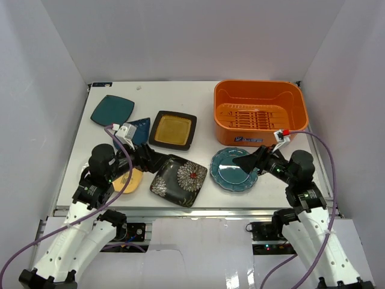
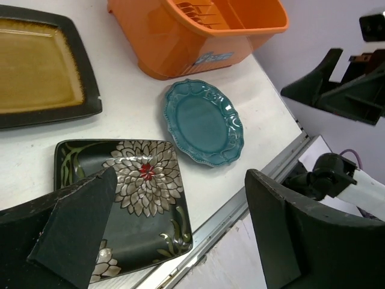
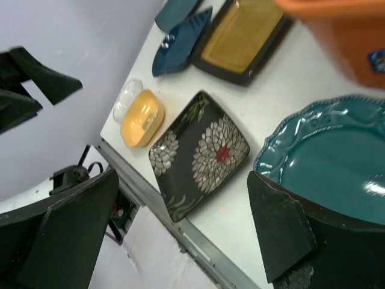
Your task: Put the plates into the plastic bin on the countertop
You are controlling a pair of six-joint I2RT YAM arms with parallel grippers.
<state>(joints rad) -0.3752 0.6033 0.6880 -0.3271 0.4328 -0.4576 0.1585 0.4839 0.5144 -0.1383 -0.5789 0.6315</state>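
Note:
My right gripper moves down next from over the scalloped plate onto the floral plate's edge (image 1: 199, 187) (image 3: 210, 185) beside it, since bare countertop between them leaves finger room.
The orange plastic bin (image 1: 261, 111) stands empty at the back right of the white countertop (image 1: 180, 96). On the countertop lie a dark teal square plate (image 1: 112, 109), a small blue plate (image 1: 137, 130), a black-rimmed amber square plate (image 1: 173, 130), a black floral square plate (image 1: 179, 180), a scalloped teal plate (image 1: 233, 170) and a small yellow plate (image 1: 129, 180). A clear plate (image 3: 127, 99) lies beside the yellow one (image 3: 141, 117). My left gripper (image 1: 153, 161) is open and empty over the floral plate's left edge (image 2: 129, 192). My right gripper (image 1: 248, 162) is open and empty over the scalloped plate (image 3: 331, 162).
The table's metal front edge (image 1: 192, 211) runs just below the floral plate. White walls enclose the left, back and right sides. The bin's blue label (image 1: 248, 139) faces the scalloped plate. The two grippers face each other across the floral plate.

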